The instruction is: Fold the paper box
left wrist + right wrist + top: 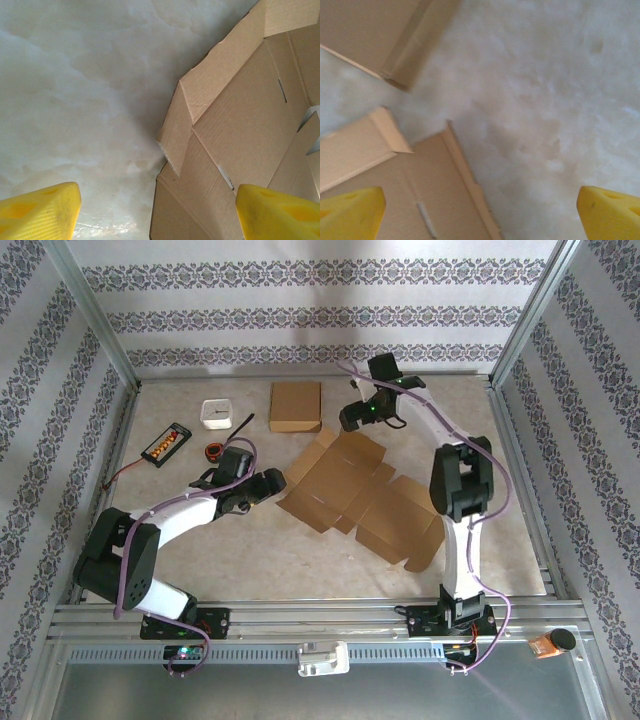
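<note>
The left gripper lowers and turns onto the near corner of the box panel's raised edge next, since that corner lies below it, beyond its open fingers.
The paper box lies unfolded and mostly flat in the middle of the table. My left gripper hovers at its left edge. In the left wrist view this gripper is open: one yellow finger is over bare table, the other over the cardboard, whose near flap stands slightly raised. My right gripper hangs above the sheet's far edge. In the right wrist view it is open wide with nothing between its fingers, and the cardboard's corner lies below, toward the left finger.
A folded brown box sits behind the sheet, also top left in the right wrist view. A white square object, a black tray with orange pieces and a small red ring lie at the back left.
</note>
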